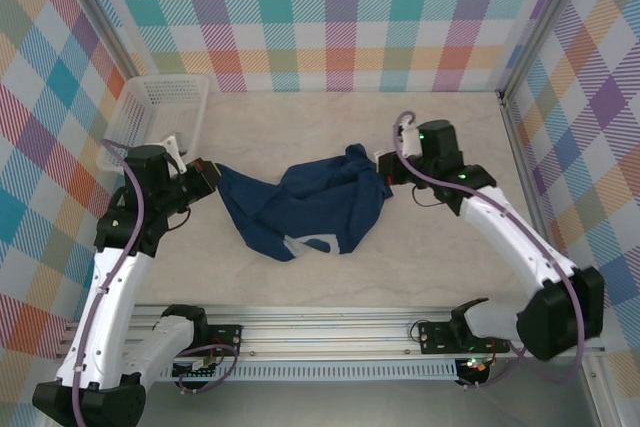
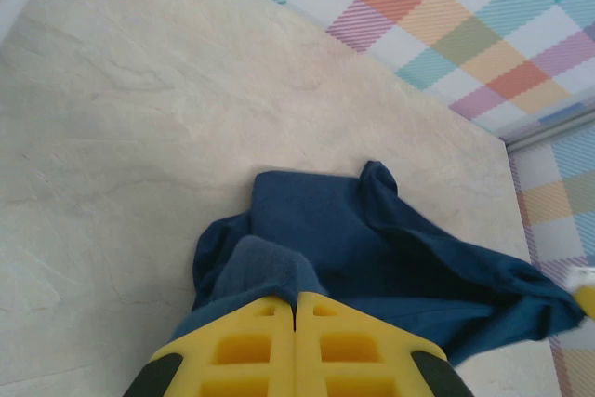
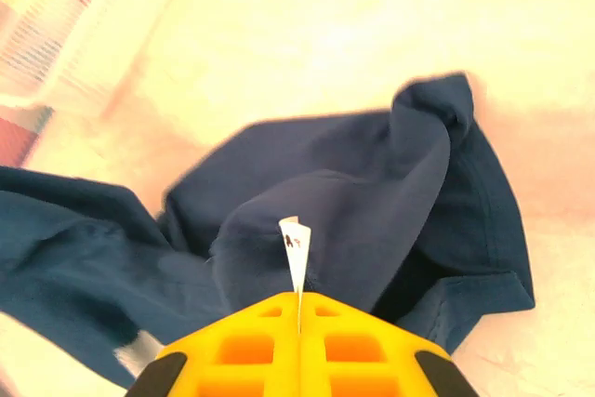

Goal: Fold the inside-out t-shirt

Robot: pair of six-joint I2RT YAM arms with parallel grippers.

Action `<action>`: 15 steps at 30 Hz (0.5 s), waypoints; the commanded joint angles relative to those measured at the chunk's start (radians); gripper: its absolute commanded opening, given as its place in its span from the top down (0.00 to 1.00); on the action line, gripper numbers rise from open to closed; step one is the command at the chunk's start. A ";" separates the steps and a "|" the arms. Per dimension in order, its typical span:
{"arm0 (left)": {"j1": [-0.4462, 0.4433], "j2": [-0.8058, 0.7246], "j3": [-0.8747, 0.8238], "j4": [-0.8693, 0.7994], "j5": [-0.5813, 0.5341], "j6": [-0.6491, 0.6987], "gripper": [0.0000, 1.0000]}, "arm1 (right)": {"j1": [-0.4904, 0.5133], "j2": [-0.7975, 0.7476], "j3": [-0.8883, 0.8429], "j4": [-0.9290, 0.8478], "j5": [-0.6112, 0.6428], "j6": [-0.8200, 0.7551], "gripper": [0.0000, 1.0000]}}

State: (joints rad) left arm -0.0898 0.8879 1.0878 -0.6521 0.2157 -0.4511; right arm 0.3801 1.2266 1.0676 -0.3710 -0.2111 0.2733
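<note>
My right gripper will next move sideways away from my left gripper, slightly down and backward, and release the bunched side above the table (image 1: 388, 226), as the shirt still hangs slack between my grippers and needs to be drawn out first.
The inside-out t-shirt (image 1: 305, 202), dark navy and crumpled, is stretched across the middle of the table between both arms. My left gripper (image 1: 212, 175) is shut on the shirt's left edge; in the left wrist view a fold of the t-shirt (image 2: 372, 248) is pinched between the closed yellow jaws of that gripper (image 2: 296, 298). My right gripper (image 1: 385, 169) holds the shirt's right side. In the right wrist view this gripper (image 3: 299, 298) is shut on the t-shirt (image 3: 372, 192), and a white label (image 3: 296, 253) sticks up from between the jaws.
A white mesh basket (image 1: 160, 112) stands at the back left, also seen blurred as the basket (image 3: 84, 25) in the right wrist view. Plaid walls (image 1: 340, 7) enclose the beige table (image 1: 300, 117). A metal rail (image 1: 330, 332) runs along the near edge.
</note>
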 commanded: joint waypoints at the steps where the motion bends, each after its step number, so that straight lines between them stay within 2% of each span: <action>1: 0.042 0.017 0.093 0.026 0.022 0.006 1.00 | -0.056 -0.043 -0.002 -0.002 -0.091 0.009 1.00; 5: 0.122 0.038 0.177 0.006 0.044 0.009 1.00 | -0.138 -0.106 0.013 -0.029 -0.070 0.032 1.00; 9: 0.209 0.034 0.218 -0.030 0.070 0.019 1.00 | -0.160 -0.150 -0.031 -0.111 0.028 0.073 1.00; 13: 0.230 0.010 0.127 -0.057 0.098 0.021 1.00 | -0.159 -0.168 -0.217 -0.133 0.090 0.154 1.00; 15: 0.231 -0.008 0.037 -0.064 0.129 0.025 1.00 | -0.148 -0.154 -0.329 -0.111 0.066 0.208 0.93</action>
State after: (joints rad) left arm 0.1257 0.8925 1.2068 -0.6601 0.2924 -0.4469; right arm 0.2245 1.0447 0.8600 -0.4267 -0.1677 0.3901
